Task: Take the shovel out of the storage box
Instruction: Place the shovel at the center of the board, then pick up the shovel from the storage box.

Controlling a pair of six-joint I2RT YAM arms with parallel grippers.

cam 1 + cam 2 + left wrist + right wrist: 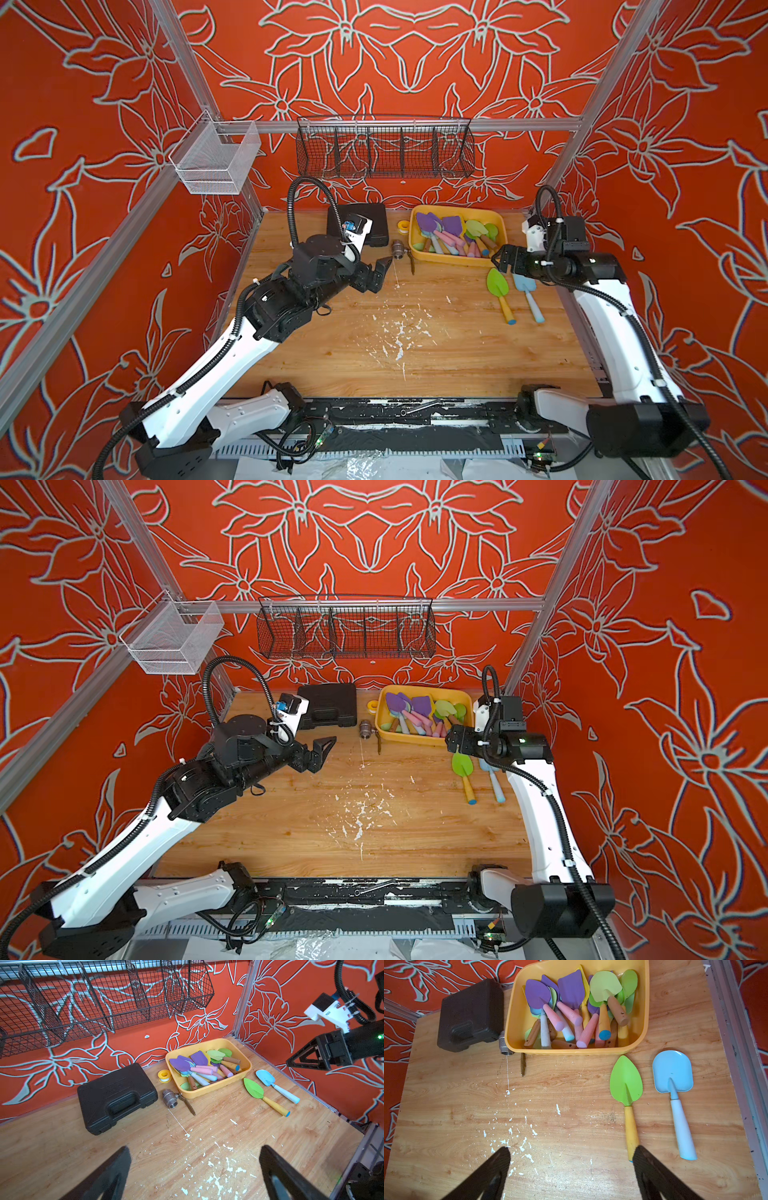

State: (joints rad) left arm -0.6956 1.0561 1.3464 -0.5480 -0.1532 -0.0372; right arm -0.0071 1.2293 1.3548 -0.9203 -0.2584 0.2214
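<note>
My right gripper is above the blue-tipped yellow handle inside the box, and the handle is farther outward, so next I should move my gripper outward past the box's near edge and down onto the handle.
The yellow-orange storage box stands at the back right of the table, holding several shovels with purple and green blades. Two more lie on the wood just in front of it: a green shovel with a yellow handle and a blue shovel. My right gripper hovers open and empty above them, by the box's near right corner. My left gripper hangs open and empty left of the box.
A black tool case, a yellow tape roll and a metal valve sit left of the box. A black wire basket and a white mesh basket hang on the frame. White flecks mark mid-table.
</note>
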